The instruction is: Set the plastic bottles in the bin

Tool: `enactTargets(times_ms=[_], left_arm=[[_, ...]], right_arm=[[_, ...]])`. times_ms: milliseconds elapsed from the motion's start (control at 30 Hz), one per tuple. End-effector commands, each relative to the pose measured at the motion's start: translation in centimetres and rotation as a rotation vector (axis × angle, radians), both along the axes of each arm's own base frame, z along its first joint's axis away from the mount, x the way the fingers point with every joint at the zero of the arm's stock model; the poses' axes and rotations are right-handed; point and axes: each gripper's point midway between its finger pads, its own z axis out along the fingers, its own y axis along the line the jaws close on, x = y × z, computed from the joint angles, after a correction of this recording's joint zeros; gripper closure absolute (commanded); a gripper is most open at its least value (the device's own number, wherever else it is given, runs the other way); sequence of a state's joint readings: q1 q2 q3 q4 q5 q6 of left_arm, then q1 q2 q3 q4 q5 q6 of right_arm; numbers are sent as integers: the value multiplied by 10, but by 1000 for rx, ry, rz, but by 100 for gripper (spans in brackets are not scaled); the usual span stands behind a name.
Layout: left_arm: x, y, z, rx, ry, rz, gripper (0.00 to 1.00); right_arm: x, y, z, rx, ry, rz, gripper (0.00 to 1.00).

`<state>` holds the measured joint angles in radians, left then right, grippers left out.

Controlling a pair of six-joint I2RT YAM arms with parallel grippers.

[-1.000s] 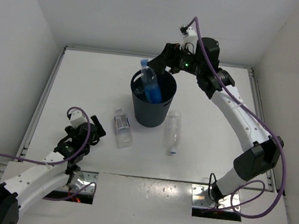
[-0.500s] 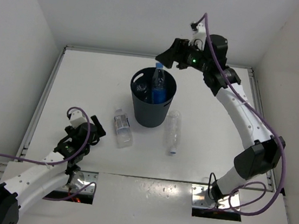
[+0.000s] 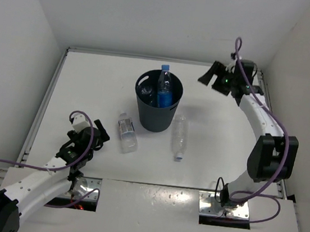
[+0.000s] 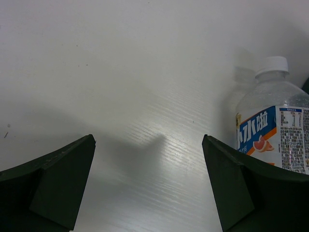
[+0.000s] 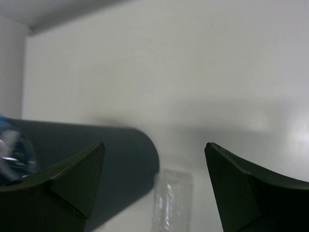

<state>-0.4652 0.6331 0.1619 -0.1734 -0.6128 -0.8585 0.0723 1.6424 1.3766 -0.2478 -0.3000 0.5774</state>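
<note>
My raised right gripper must lower toward the bin (image 3: 157,104), straddling the clear bottle's capless end beside the bin, below the gripper.
The dark grey-blue bin (image 3: 157,104) stands mid-table with a blue-labelled bottle (image 3: 164,90) upright inside, its cap above the rim; another bottle lies deeper in. A white-grey-labelled bottle (image 3: 126,132) lies left of the bin and shows in the left wrist view (image 4: 275,128). An unlabelled clear bottle (image 3: 179,136) lies right of the bin and shows blurred in the right wrist view (image 5: 171,200), beside the bin (image 5: 96,159). My right gripper (image 3: 209,76) is open and empty, high, right of the bin. My left gripper (image 3: 99,137) is open and empty, left of the labelled bottle.
White walls close the table at the back and both sides. A raised rail (image 3: 46,102) runs along the left edge. Purple cables loop off both arms.
My right gripper has let go of the blue-labelled bottle, which dropped upright into the bin, and swung away to the right. The left arm has not moved.
</note>
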Motion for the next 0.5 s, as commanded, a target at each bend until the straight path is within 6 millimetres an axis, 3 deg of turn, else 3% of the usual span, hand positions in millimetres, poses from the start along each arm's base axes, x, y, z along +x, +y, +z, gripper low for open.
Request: enactTargets(times_ms=[0,133,467], left_arm=[[10,-8,20,-35,-57,-4,0],[10,-8,20,-35,-57,-4,0],[10,-8,20,-35,-57,-4,0]], right_arm=[[-43,4,-41,26,138,26,14],[-73,2,-81,20,236,24,14],[-75,7,-88,10,249,51,14]])
